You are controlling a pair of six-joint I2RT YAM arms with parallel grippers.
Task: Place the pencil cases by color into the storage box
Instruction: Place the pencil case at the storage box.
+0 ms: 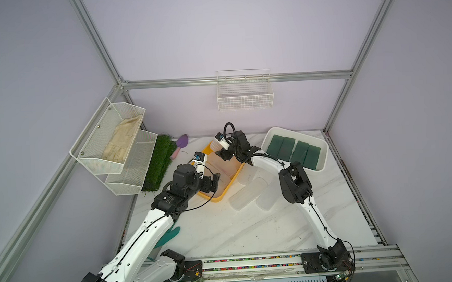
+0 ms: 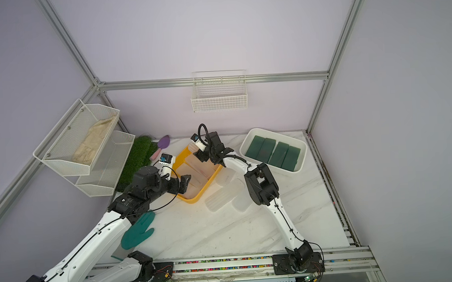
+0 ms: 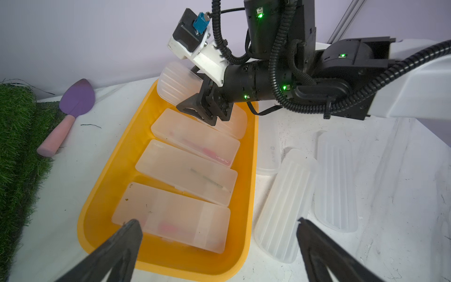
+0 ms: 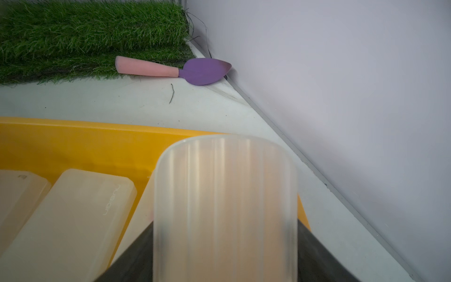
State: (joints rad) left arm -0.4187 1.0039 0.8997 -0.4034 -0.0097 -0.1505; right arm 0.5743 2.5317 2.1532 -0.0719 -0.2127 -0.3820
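My right gripper should go down into the yellow box's far end (image 1: pixel 215 147) and let go of the ribbed clear case, because the space past the frosted cases is below the gripper.
A yellow storage box (image 1: pixel 217 199) (image 3: pixel 251 171) holds three frosted clear pencil cases (image 3: pixel 170 214) lying side by side. My right gripper (image 1: pixel 221 154) (image 4: pixel 224 244) is shut on a ribbed clear pencil case (image 3: pixel 175 83) (image 4: pixel 224 207), held tilted over the box's far end. At the box's near end my left gripper (image 3: pixel 217 222) (image 1: pixel 214 183) stands open with nothing between its fingers. Several more clear cases (image 1: pixel 245 196) (image 3: pixel 285 205) lie on the table right of the yellow box. The white storage box (image 1: pixel 324 155) at the back right holds dark green cases (image 1: pixel 293 151) in a row.
A teal glove (image 2: pixel 138 231) lies under the left arm. A purple trowel (image 1: pixel 180 145) and a grass mat (image 1: pixel 159 163) sit at the back left, beside a white mesh shelf (image 1: pixel 113 142). On the back wall hangs a wire basket (image 1: pixel 245 93).
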